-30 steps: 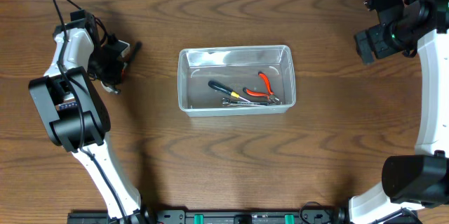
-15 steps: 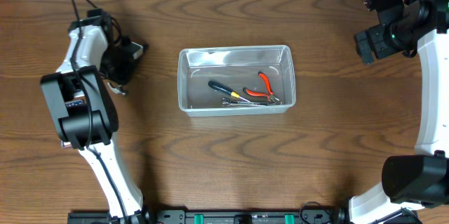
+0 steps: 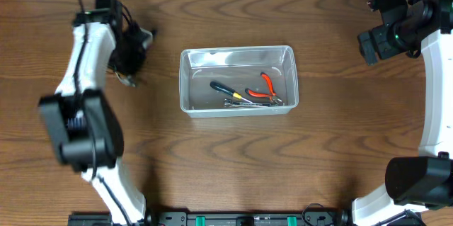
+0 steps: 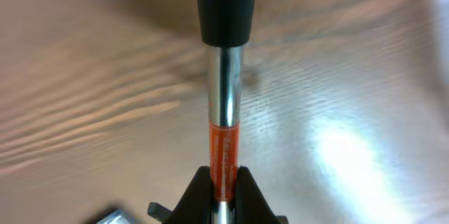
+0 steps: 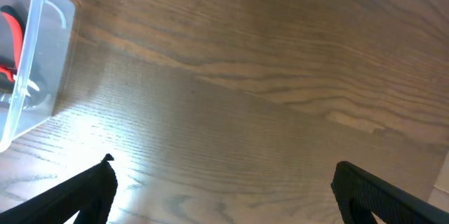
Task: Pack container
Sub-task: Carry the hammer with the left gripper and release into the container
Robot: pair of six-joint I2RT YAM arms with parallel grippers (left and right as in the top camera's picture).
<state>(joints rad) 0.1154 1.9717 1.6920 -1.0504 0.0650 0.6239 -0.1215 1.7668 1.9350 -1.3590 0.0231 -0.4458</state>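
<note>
My left gripper will swing to the right in the overhead view and lower the long tool into the container, over the screwdriver (image 3: 228, 89).
The clear rectangular container (image 3: 237, 49) stands at the table's middle and holds a black-handled screwdriver (image 3: 222, 89), red-handled pliers (image 3: 265, 87) and a silver tool. My left gripper (image 3: 133, 54) is to the left of the container, apart from it. In the left wrist view the left gripper (image 4: 223, 182) is shut on a long tool (image 4: 223, 104) with a black grip, a silver shaft and an orange band, held above the wood. My right gripper (image 5: 224, 182) is open and empty, far right of the container (image 5: 31, 62); in the overhead view it (image 3: 369, 46) is at the back right.
Brown wooden tabletop (image 3: 233, 162) all round the container. The left arm's base (image 3: 164, 219) stands at the left and the right arm's base (image 3: 417, 180) at the front right. A small grey object shows at the bottom left of the left wrist view (image 4: 116, 217).
My left arm has swung right and towards the back, closer to the container, with the long tool still in its jaws. The right arm has not moved.
</note>
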